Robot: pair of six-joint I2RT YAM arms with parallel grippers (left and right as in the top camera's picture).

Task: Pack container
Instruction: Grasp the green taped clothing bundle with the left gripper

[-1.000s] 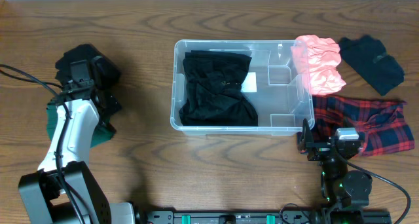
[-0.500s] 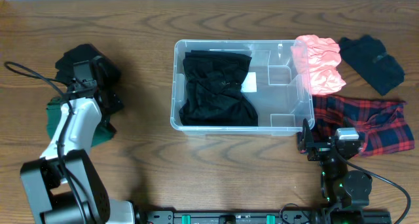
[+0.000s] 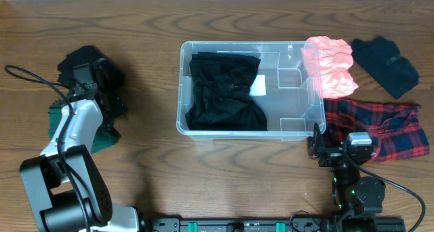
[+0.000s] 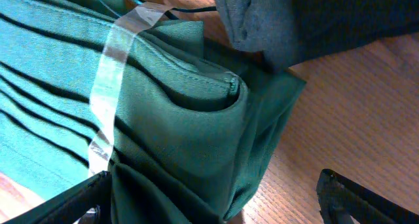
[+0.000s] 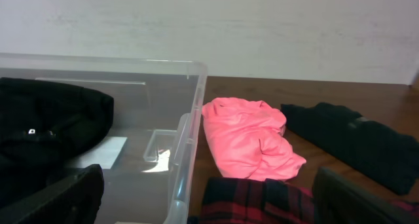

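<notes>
My left gripper lowers slightly onto the green garment's fold next and closes, since the fold lies between my open fingers, with bare wood beside one finger.
The clear container (image 3: 296, 96) stands mid-table with a black garment (image 3: 224, 93) in its left half and a white label (image 3: 258, 87) on its base. My left gripper (image 3: 108, 111) is open at the far left, low over a folded green garment (image 4: 150, 119). Its jaws straddle the garment's fold, with bare wood between the cloth and the right finger (image 4: 366, 198). My right gripper (image 3: 332, 150) is open and empty at the container's front right corner (image 5: 186, 152), above a red plaid garment (image 3: 380, 127).
A pink garment (image 3: 331, 66) lies against the container's right rim. A black garment (image 3: 385, 66) lies at the far right. A dark garment (image 3: 85, 59) lies beside the green one and also shows in the left wrist view (image 4: 314, 21). A clear tape strip (image 4: 111, 73) crosses the green cloth.
My left arm has shifted slightly over the green garment and its cable has moved. The right arm and the garments have not moved.
</notes>
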